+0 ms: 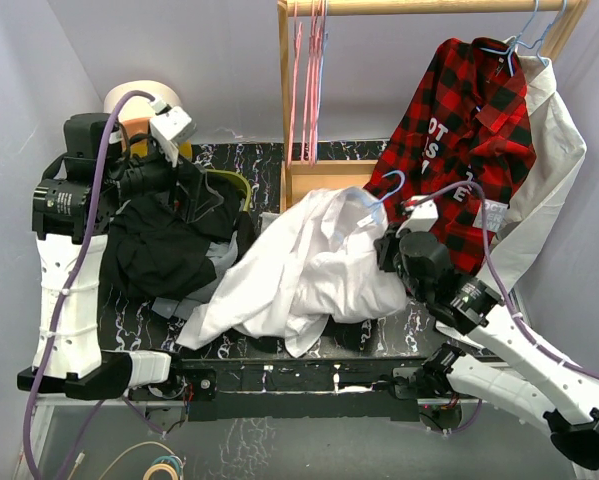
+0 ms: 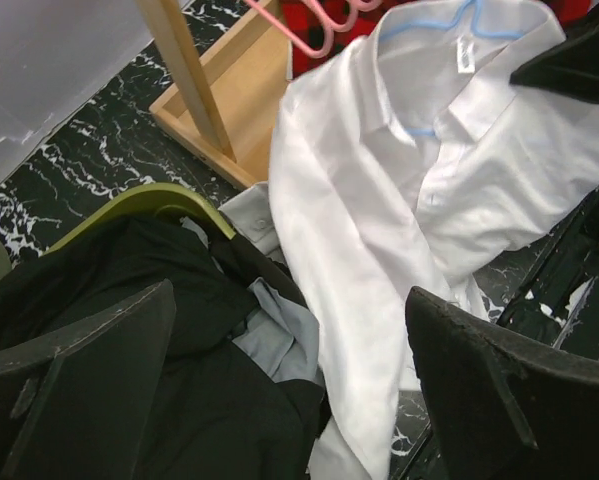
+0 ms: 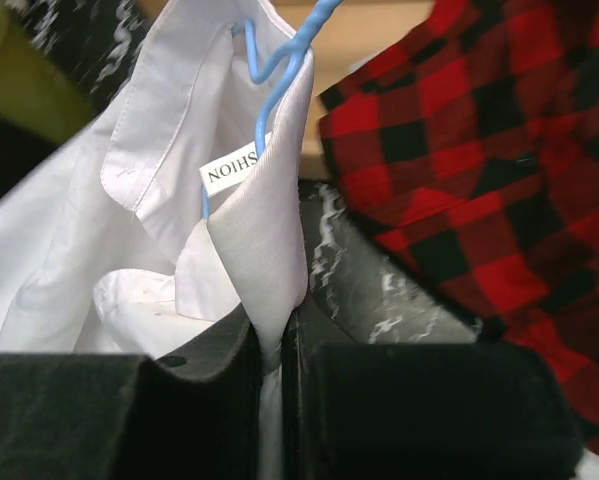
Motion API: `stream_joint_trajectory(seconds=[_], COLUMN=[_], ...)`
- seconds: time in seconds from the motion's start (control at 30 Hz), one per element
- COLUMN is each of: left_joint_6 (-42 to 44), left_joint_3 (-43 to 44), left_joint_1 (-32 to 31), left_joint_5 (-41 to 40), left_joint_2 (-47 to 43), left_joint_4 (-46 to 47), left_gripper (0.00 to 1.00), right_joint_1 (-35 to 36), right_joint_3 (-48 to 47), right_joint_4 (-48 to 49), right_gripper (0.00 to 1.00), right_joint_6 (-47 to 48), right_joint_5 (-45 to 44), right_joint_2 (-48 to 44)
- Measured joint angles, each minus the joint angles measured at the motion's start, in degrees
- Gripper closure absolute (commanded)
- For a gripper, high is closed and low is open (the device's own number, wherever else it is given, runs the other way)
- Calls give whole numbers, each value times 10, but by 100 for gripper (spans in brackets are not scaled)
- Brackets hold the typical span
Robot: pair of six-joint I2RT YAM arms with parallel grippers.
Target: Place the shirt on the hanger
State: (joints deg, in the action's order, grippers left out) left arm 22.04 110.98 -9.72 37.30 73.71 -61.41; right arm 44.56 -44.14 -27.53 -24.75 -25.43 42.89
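My right gripper carries the collar up and outward next, hooks the hanger onto the bar's bare part (image 1: 464, 8), which lies above and outward of it, then releases it.
The white shirt (image 1: 309, 265) lies crumpled in the middle of the table, its collar lifted at the right. The light blue hanger (image 1: 387, 186) sits inside the collar with its hook sticking up. My right gripper (image 1: 387, 246) is shut on the collar cloth (image 3: 264, 250), just below the hanger's neck (image 3: 279, 60). My left gripper (image 2: 294, 400) is open and empty. It hovers above the black garment (image 2: 129, 340) at the shirt's left edge (image 2: 379, 220). The hanger's wire (image 2: 429, 20) shows in the open collar in the left wrist view.
A red-and-black plaid shirt (image 1: 469, 130) and another white garment (image 1: 554, 150) hang from the wooden rack at the right. Pink hangers (image 1: 307, 80) hang from the rail. The rack's wooden base (image 2: 229, 100) and an olive-green rim (image 2: 149, 200) lie beside the black garment (image 1: 164, 250).
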Motion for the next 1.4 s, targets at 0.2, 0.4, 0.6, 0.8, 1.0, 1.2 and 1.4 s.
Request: stream_joint_trajectory(seconds=[0.2,0.4,0.6,0.8,1.0,1.2,1.4], left_joint_6=[-28,-52,-73,-92,-115,-141,-150], left_joint_3=[0,3,-23,-52,-85,-92,-85], left_joint_1=[72,122,126,126,126,126,126], left_joint_5=[43,52,-31,-167,-271,-334,-339], left_joint_2=[-7,-21,-58,-54,-7,0,0], left_joint_4=[1,1,14,14,17,28,33], left_gripper=[3,3,3,3,3,3,3], right_joint_1=[-144,-219,-283,-324,-348,-395,-415], right_joint_3=[-53,-151,-247,-326,-399,-446,-473], right_joint_4=[31,79,118,148,176,193,201], right_gripper=[92,92,92,92,92,92,92], right_joint_6=[54,132,190,232,259,263,264], right_joint_5=[9,40,77,104,141,178,201], right_joint_2=[55,143,181,219,284,332,347])
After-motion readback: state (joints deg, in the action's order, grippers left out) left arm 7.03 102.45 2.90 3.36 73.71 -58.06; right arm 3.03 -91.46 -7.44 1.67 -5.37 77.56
